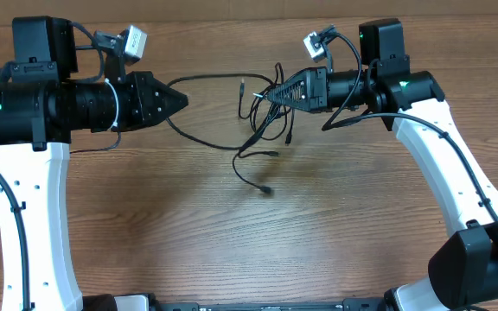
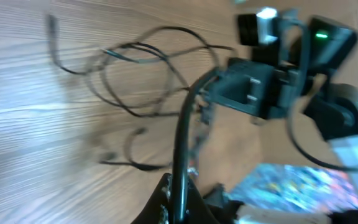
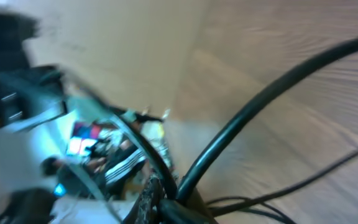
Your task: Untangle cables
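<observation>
The black cable is hanging raised between both my grippers. My left gripper should next move down toward the knot, over the bare tabletop beside it, and let go of the cable.
Thin black cables (image 1: 264, 117) lie tangled on the wooden table between my two arms. My left gripper (image 1: 182, 98) is shut on one black cable; in the left wrist view that cable (image 2: 182, 137) rises from the left gripper (image 2: 180, 190) toward the right gripper (image 2: 211, 93). At the edge of the knot my right gripper (image 1: 272, 96) is shut on cables. In its blurred wrist view one strand (image 3: 253, 106) leaves the gripper (image 3: 176, 199) up to the right. A loose plug end (image 1: 266, 189) rests below the knot.
Wood-grain table (image 1: 145, 225) runs under both arms. White arm links stand at the left (image 1: 37, 216) and right (image 1: 439, 147) edges. Thicker robot cables loop by the wrist cameras (image 1: 132, 41).
</observation>
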